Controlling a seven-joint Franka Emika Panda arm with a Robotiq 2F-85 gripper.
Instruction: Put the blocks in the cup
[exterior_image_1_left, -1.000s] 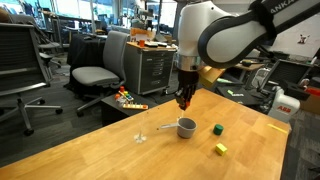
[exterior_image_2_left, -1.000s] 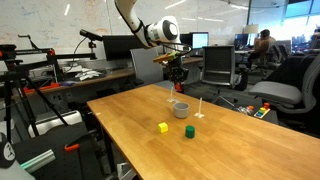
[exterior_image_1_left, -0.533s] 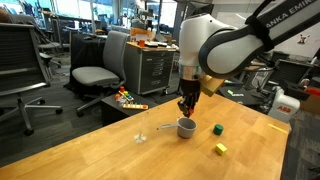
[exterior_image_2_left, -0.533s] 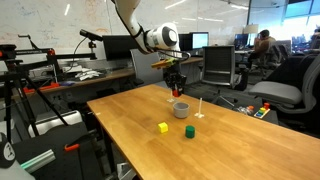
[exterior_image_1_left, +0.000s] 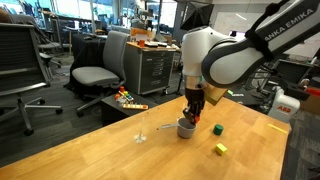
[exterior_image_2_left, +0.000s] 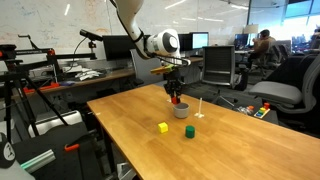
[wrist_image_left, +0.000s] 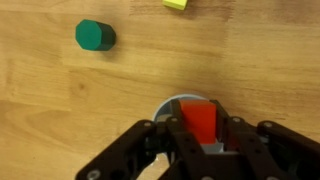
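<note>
My gripper shifts slightly outward next, away from the yellow block, and releases the red block, since the middle of the cup's opening (exterior_image_1_left: 186, 123) lies outward of my gripper.
My gripper (wrist_image_left: 198, 135) is shut on the red block (wrist_image_left: 197, 120) and holds it right over the mouth of the grey cup (wrist_image_left: 170, 106), whose rim shows around the block. In both exterior views the gripper (exterior_image_1_left: 191, 113) (exterior_image_2_left: 176, 98) hangs just above the cup (exterior_image_1_left: 186, 128) (exterior_image_2_left: 181, 110) on the wooden table. The green block (wrist_image_left: 94, 36) (exterior_image_1_left: 217, 128) (exterior_image_2_left: 188, 131) and the yellow block (wrist_image_left: 176, 4) (exterior_image_1_left: 221, 148) (exterior_image_2_left: 162, 127) lie loose on the table, apart from the cup.
A thin white upright rod on a base (exterior_image_1_left: 141, 131) (exterior_image_2_left: 199, 108) stands close beside the cup. The table edge (exterior_image_1_left: 60, 150) runs along the near side. Office chairs (exterior_image_1_left: 95, 72), desks and a tripod (exterior_image_2_left: 35, 95) surround the table.
The gripper with the red block has moved sideways and down until it hangs right over the cup. The other blocks and the rod have not moved.
</note>
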